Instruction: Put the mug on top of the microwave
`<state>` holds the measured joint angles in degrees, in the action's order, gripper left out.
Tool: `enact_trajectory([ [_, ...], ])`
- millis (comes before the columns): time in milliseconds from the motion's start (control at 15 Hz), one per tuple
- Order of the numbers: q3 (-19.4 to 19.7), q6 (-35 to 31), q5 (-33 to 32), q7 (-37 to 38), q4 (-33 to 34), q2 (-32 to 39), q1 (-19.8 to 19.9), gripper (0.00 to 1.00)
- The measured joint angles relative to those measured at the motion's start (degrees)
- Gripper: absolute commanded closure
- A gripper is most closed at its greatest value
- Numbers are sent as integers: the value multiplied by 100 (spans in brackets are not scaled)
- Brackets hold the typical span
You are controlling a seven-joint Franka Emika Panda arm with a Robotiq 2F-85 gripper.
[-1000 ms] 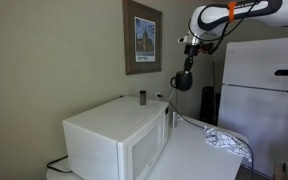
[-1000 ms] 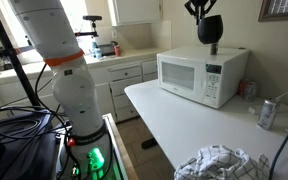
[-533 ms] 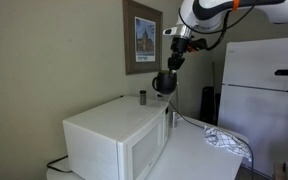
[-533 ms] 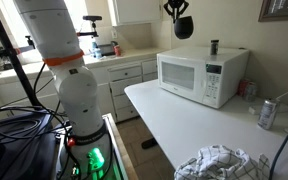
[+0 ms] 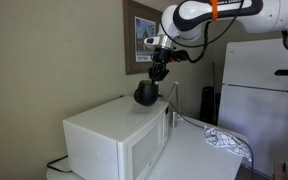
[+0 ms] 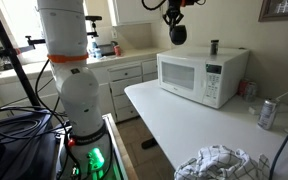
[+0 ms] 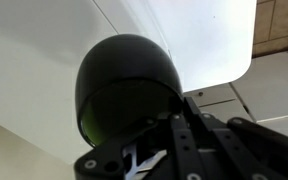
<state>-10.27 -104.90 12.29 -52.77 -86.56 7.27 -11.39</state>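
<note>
The small black mug is still hanging above the microwave's white top (image 5: pixel 132 111), so my gripper should next move down and outward to release it there.
My gripper (image 5: pixel 158 70) is shut on the small black mug (image 5: pixel 146 93) and holds it in the air just above the flat top of the white microwave (image 5: pixel 109 140). In an exterior view the mug (image 6: pixel 177 35) hangs under the gripper (image 6: pixel 175 17), above the left part of the microwave (image 6: pixel 201 75). In the wrist view the mug (image 7: pixel 124 85) is left of the frame's centre, over the microwave's white top (image 7: pixel 44 40). The gripper's fingers (image 7: pixel 174 130) clamp the mug's rim.
A slim grey cylinder (image 6: pixel 214 46) stands on the microwave's top. A can (image 6: pixel 267 113) and a crumpled cloth (image 6: pixel 217 163) lie on the white table (image 6: pixel 174 120). A white refrigerator (image 5: pixel 264 95) stands behind. A framed picture (image 5: pixel 141 40) hangs on the wall.
The arm has carried the mug sideways from beyond the microwave's edge and lowered it toward the top. The grip has stayed shut on the mug.
</note>
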Motion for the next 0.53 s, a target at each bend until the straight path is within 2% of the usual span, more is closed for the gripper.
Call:
enact_trajectory([
  [533, -21, -1, -61, -279, 818, 1104, 55, 98],
])
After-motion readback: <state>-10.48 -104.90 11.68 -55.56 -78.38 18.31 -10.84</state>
